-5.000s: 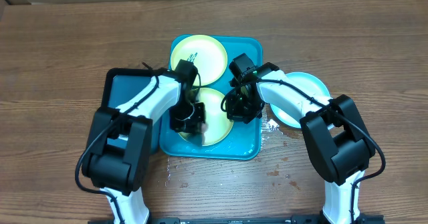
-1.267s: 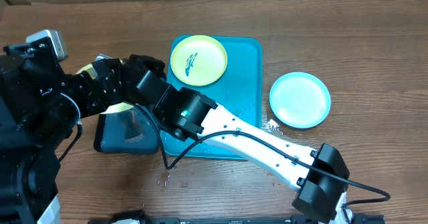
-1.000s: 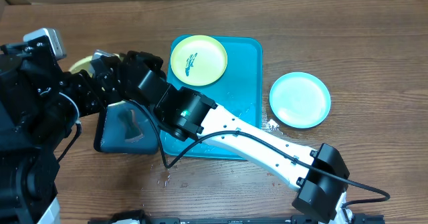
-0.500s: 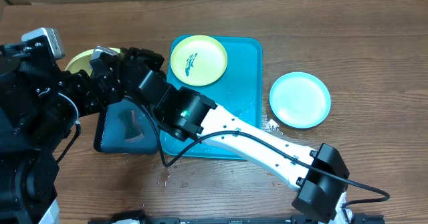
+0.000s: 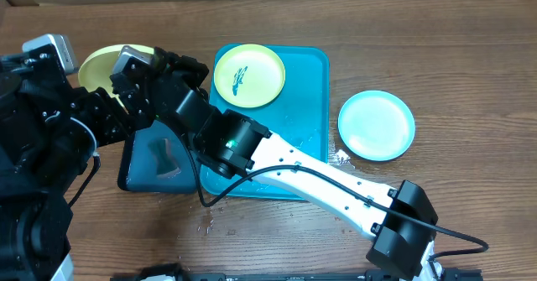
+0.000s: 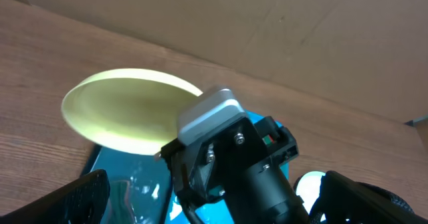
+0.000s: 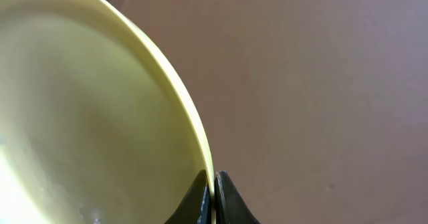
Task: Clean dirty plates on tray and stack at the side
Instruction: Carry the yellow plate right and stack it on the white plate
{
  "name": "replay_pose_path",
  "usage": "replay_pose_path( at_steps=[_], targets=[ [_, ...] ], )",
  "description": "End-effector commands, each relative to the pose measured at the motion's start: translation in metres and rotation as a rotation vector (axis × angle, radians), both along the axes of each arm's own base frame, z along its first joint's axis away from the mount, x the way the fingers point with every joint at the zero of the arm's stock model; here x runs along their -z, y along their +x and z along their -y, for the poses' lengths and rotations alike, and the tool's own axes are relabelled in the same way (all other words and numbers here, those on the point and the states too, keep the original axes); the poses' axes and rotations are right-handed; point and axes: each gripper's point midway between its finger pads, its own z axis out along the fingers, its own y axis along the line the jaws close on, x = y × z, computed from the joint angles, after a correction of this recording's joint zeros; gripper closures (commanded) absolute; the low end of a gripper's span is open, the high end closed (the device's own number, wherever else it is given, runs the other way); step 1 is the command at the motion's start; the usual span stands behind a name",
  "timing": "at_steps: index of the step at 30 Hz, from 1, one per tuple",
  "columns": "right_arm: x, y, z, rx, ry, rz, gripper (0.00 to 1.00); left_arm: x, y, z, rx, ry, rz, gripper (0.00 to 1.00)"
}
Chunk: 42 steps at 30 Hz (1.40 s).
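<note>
The light blue plate (image 5: 376, 126) lies below my right gripper and to its right in the overhead view. My right gripper carries the unmarked plate over it next, lowers and releases.
My right gripper (image 5: 117, 75) is shut on the rim of a yellow-green plate (image 5: 96, 63), held above the table at the far left. The right wrist view shows that plate (image 7: 87, 117) with its rim pinched between both fingertips (image 7: 214, 192), and its face looks free of marks. A second yellow-green plate (image 5: 249, 75) with a blue-green scribble lies at the back of the cyan tray (image 5: 306, 147). A light blue plate (image 5: 376, 126) rests on the table right of the tray. My left gripper (image 6: 217, 200) stands wide open behind the right wrist, holding nothing.
A smaller dark tray (image 5: 159, 159) with a wet surface lies left of the cyan tray, under the right arm. Water drops spot the table near the cyan tray's right edge (image 5: 342, 157). A cardboard wall (image 6: 281, 37) stands behind the table.
The right arm has carried the yellow-green plate farther back and left, out of the cyan tray. My left gripper has opened.
</note>
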Motion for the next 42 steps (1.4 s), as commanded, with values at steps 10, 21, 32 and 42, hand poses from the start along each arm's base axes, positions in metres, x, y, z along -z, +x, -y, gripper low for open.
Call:
replay_pose_path(
  at_steps=[10,21,32,42],
  targets=[
    [-0.083,-0.006,0.041,0.091,0.121,0.092,0.96,0.031,-0.002,0.001,0.031,0.023,-0.119,0.00],
    [-0.067,0.026,0.080,0.262,0.327,-0.041,0.96,0.032,-0.003,0.001,0.032,0.022,-0.123,0.00],
    [0.056,0.117,0.264,0.473,0.930,-1.035,0.96,0.036,-0.006,0.002,0.042,0.034,-0.143,0.00],
    [0.132,0.052,0.489,1.108,1.033,-1.337,0.96,0.031,-0.002,0.001,0.042,0.037,-0.119,0.00]
  ],
)
